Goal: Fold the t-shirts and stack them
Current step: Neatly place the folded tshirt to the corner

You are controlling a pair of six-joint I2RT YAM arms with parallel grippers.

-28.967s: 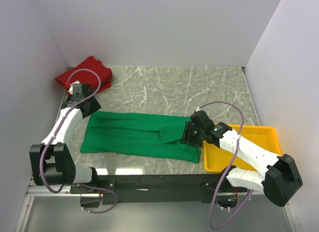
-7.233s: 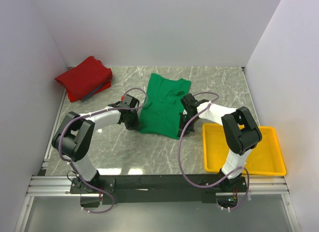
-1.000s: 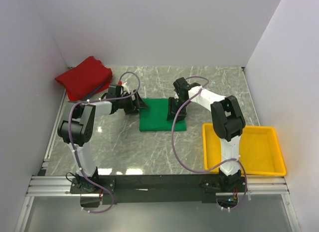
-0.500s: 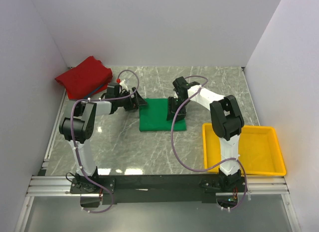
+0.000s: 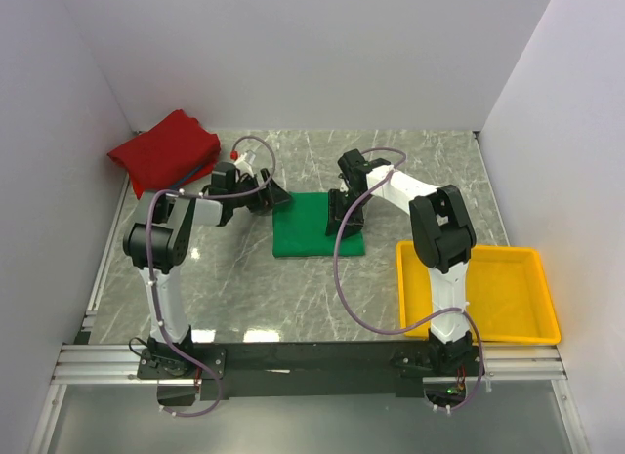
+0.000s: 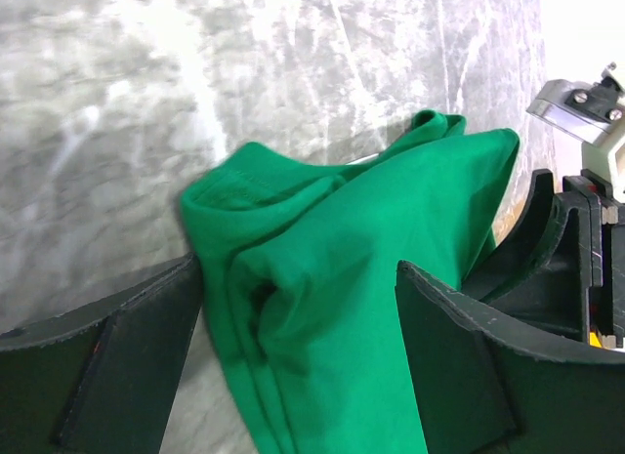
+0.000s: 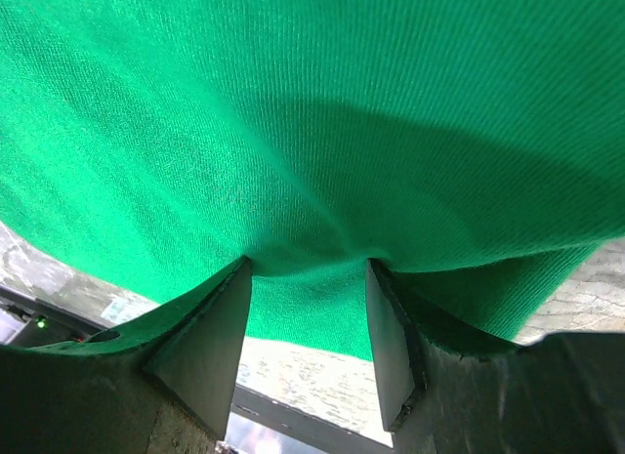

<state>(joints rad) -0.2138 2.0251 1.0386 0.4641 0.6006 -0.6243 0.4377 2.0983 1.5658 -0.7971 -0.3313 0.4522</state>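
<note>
The left gripper will next slide over the green t-shirt's bunched corner [image 5: 283, 203] [image 6: 278, 283] and close there, because that corner is to the gripper's right in the top view.
The green t-shirt [image 5: 314, 227] lies folded into a small rectangle at the table's middle. My left gripper [image 5: 272, 197] is open at its far left corner. In the left wrist view the bunched corner of the shirt [image 6: 337, 268] lies between the wide-apart fingers [image 6: 117, 361], ungripped. My right gripper [image 5: 342, 211] is at the shirt's far right part. In the right wrist view its fingertips [image 7: 223, 317] stand apart and press into the green cloth [image 7: 322, 132], with nothing clamped between them. The red t-shirt [image 5: 164, 154] lies folded at the far left corner.
The yellow tray [image 5: 540, 296] stands at the near right, beside the right arm's base. White walls enclose the table at the back and both sides. Marble tabletop [image 5: 420, 161] shows behind the green shirt.
The left gripper has moved a long way in toward the table's middle, to the shirt's corner. The right gripper has moved away from the tray. The green shirt has been folded from a long strip into a small rectangle.
</note>
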